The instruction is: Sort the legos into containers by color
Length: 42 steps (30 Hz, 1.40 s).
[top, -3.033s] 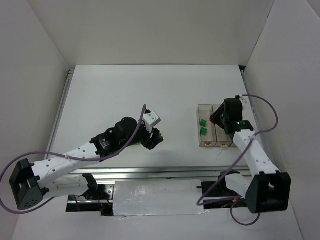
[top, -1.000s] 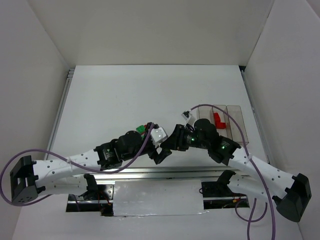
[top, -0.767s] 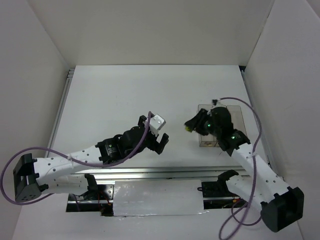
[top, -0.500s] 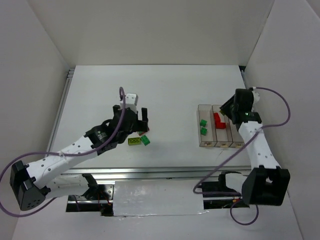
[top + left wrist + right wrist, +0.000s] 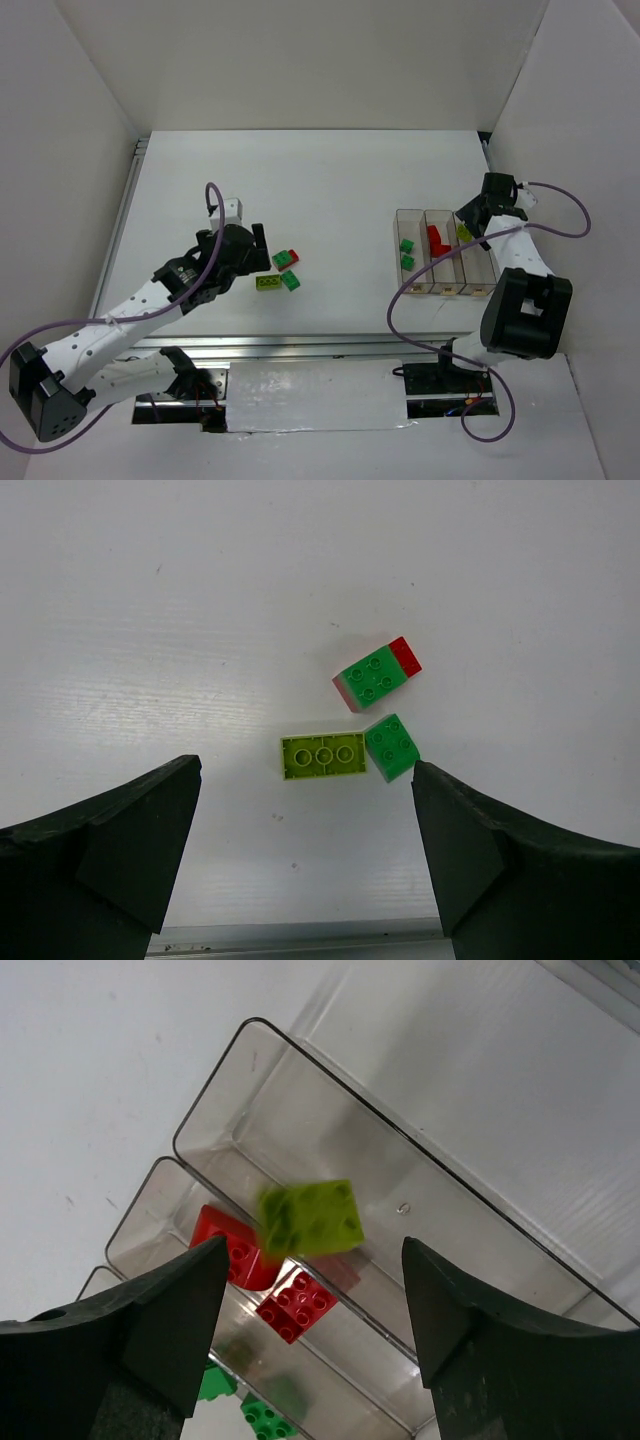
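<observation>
Next, my left gripper lowers onto the yellow-green brick, a finger beside each short end, since its length lies across the gap between my open fingers.
Four legos lie on the table ahead of my open left gripper: a yellow-green brick, a green brick touching it, and a green brick on a red one. From above, the left gripper sits just left of them. My right gripper hangs open over the containers. A blurred yellow-green brick is loose in the air below the jaws, over the rightmost bin. The middle bin holds red bricks, and green bricks lie in the left bin.
White walls close in the table on three sides. A metal rail runs along the near edge, and the right arm's purple cable loops beside the bins.
My right gripper has opened and let go of the yellow-green brick over the rightmost bin. The left gripper has drawn back to the left of the loose bricks, still open.
</observation>
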Motion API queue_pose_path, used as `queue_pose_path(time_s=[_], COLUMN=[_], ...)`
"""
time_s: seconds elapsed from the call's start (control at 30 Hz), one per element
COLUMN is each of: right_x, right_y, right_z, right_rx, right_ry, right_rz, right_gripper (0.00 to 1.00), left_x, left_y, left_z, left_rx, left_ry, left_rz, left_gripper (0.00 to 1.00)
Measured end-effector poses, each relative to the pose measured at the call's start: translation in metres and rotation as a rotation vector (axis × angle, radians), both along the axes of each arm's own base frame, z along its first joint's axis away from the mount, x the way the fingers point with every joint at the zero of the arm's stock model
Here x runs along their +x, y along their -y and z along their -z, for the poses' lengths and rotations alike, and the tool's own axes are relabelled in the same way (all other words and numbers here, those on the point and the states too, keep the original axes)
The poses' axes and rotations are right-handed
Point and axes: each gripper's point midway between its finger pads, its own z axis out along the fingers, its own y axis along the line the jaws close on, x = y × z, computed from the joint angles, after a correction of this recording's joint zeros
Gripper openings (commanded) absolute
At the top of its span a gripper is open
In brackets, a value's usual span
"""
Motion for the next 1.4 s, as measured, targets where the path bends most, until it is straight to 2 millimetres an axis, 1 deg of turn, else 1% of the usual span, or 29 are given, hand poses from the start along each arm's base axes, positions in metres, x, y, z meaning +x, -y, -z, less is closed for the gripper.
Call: queue_pose_path(time_s=[0.17,0.3,0.33,0.37,0.43,0.5,0.57,0.63,0.67,0.7,0.73,0.77,0.87,0.97,1.03,1.13,1.2,1.27,1.4], right_x=[0.0,0.0,0.001,0.002,0.004,0.007,0.009,0.003,-0.002,-0.008,-0.013,-0.019,-0.043,-0.059,-0.065,-0.069,-0.073,-0.076,-0.079], right_y=[0.002,0.0,-0.001,-0.006,-0.019,-0.048,-0.093,-0.146,-0.167,-0.184,-0.194,-0.2,-0.21,-0.218,-0.222,-0.227,-0.228,-0.229,-0.231], right_z=[0.01,0.009,0.007,0.004,-0.009,-0.032,-0.057,-0.079,-0.086,-0.091,-0.093,-0.091,-0.073,-0.058,-0.057,-0.064,-0.066,-0.065,-0.062], right_rx=[0.008,0.018,0.022,0.029,0.03,0.017,0.006,0.016,0.03,0.05,0.07,0.088,0.148,0.192,0.21,0.223,0.228,0.23,0.232], right_ry=[-0.026,-0.021,-0.015,-0.003,0.036,0.099,0.166,0.232,0.256,0.283,0.304,0.316,0.298,0.274,0.275,0.302,0.314,0.317,0.308], right_rz=[0.009,0.001,-0.005,-0.021,-0.066,-0.165,-0.312,-0.485,-0.559,-0.622,-0.664,-0.691,-0.751,-0.795,-0.816,-0.842,-0.857,-0.866,-0.883], right_gripper=[0.83,0.87,0.88,0.99,1.0,1.0,1.0,1.0,0.99,0.99,1.0,1.0,1.0,1.0,1.0,1.0,1.0,1.0,1.0], left_x=[-0.003,-0.003,-0.003,-0.003,-0.003,-0.001,0.001,0.004,0.005,0.006,0.007,0.008,0.009,0.011,0.011,0.01,0.009,0.009,0.013], left_y=[-0.004,-0.011,-0.014,-0.017,-0.023,-0.026,-0.027,-0.025,-0.023,-0.022,-0.02,-0.018,-0.009,0.0,0.006,0.014,0.019,0.022,0.027], left_z=[0.01,0.019,0.022,0.025,0.031,0.035,0.038,0.042,0.045,0.049,0.052,0.056,0.072,0.09,0.105,0.127,0.137,0.143,0.142], left_rx=[-0.002,-0.013,-0.015,-0.016,-0.027,-0.04,-0.049,-0.051,-0.053,-0.052,-0.054,-0.057,-0.063,-0.059,-0.052,-0.045,-0.046,-0.049,-0.071], left_ry=[-0.023,-0.043,-0.049,-0.055,-0.068,-0.079,-0.086,-0.098,-0.106,-0.118,-0.126,-0.135,-0.176,-0.23,-0.274,-0.339,-0.37,-0.384,-0.373], left_rz=[-0.021,-0.062,-0.076,-0.09,-0.125,-0.151,-0.16,-0.161,-0.157,-0.155,-0.151,-0.146,-0.119,-0.096,-0.082,-0.059,-0.047,-0.039,-0.027], left_gripper=[0.99,1.0,0.99,1.0,0.99,0.99,0.99,0.99,0.99,0.98,0.97,0.97,0.98,0.99,0.99,0.99,0.98,0.98,0.97])
